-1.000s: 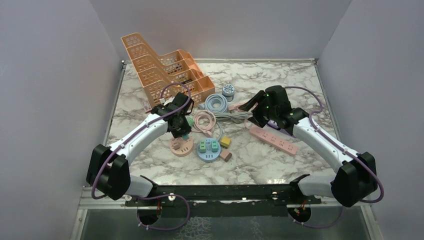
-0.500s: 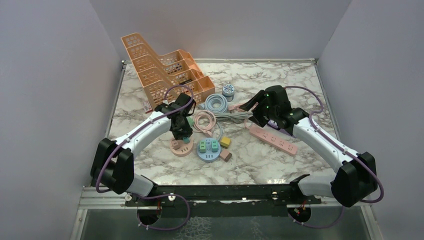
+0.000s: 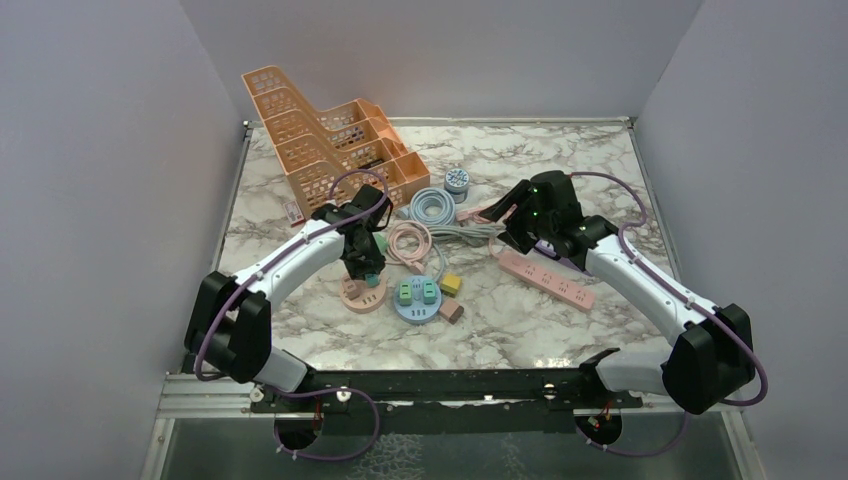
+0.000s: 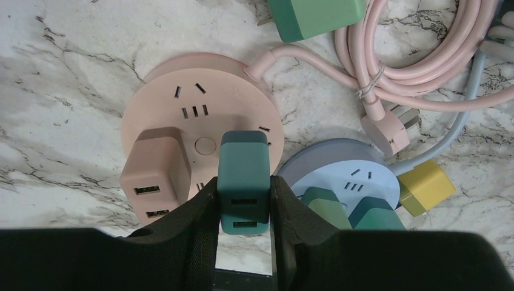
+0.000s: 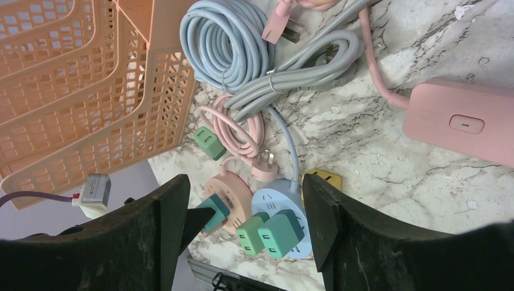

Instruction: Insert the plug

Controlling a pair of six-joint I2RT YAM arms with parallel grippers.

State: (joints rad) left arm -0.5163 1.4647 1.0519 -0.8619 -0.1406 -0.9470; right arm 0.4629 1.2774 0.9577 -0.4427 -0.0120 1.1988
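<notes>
The open slots on the pink hub's side (image 4: pixel 266 134) by the blue hub are below the left gripper, so it needs to go down next and let go of the teal plug (image 4: pixel 243 173) there.
My left gripper (image 4: pixel 243 200) is shut on a dark teal USB charger plug (image 4: pixel 243 173) and holds it over the round pink socket hub (image 4: pixel 182 100), beside a pink charger (image 4: pixel 154 173) plugged into that hub. From above, the left gripper (image 3: pixel 364 268) sits over the pink hub (image 3: pixel 352 298). My right gripper (image 5: pixel 242 230) is open and empty, raised above the pink power strip (image 3: pixel 548 279); the teal plug (image 5: pixel 213 212) and pink hub (image 5: pixel 233 191) show in its view.
A round blue hub (image 3: pixel 418 302) holds two green chargers (image 5: pixel 273 233). A yellow adapter (image 3: pixel 451 284), a brown adapter (image 3: pixel 452 311), a loose green charger (image 4: pixel 315 15), coiled pink (image 3: pixel 408 240) and grey-blue (image 3: pixel 432 208) cables and an orange rack (image 3: pixel 320 145) lie around.
My left gripper has moved down and slightly toward the pink hub with the teal plug; the left arm's base has swung a little. The right arm has not moved.
</notes>
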